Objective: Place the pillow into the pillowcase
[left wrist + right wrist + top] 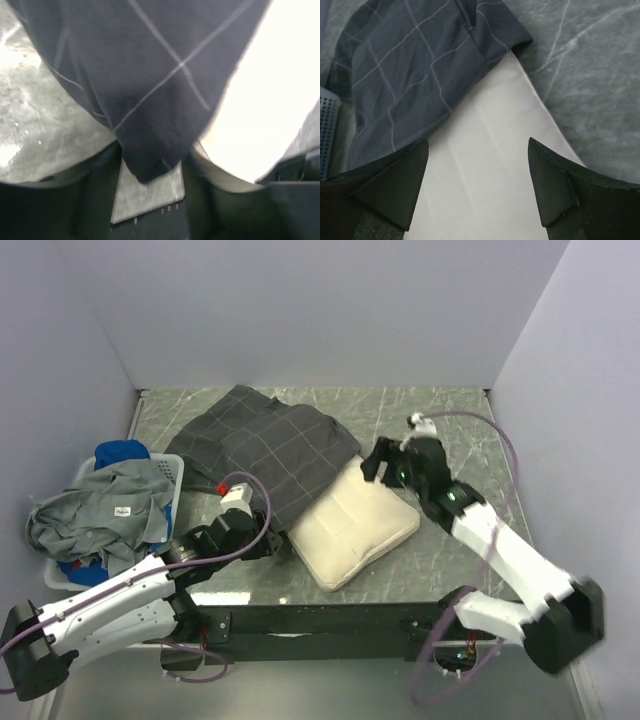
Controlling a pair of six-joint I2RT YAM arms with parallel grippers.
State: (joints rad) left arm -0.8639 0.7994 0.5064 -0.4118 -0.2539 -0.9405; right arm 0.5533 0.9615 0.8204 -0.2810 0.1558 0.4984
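Observation:
The pillowcase's edge (351,448) (490,66) overlaps the pillow's far corner below and outward of my right gripper, so next my right gripper should lower its open fingers outward around that edge.
The dark grid-patterned pillowcase (265,445) lies crumpled at the back left of the table, overlapping the far left edge of the cream pillow (355,525). My left gripper (278,540) is open at the pillowcase's near corner. In the left wrist view that corner (150,100) hangs between the spread fingers of the left gripper (150,175), with the bright pillow (270,90) at the right. My right gripper (380,465) is open and empty above the pillow's far end. In the right wrist view the right gripper (477,185) is over the pillow (485,150), with the pillowcase (420,65) beyond it.
A laundry basket (172,472) stands at the left, holding a plain grey garment (110,505) and a blue cloth (122,453). Its edge shows in the right wrist view (327,125). White walls close in the marbled table (450,420) on three sides.

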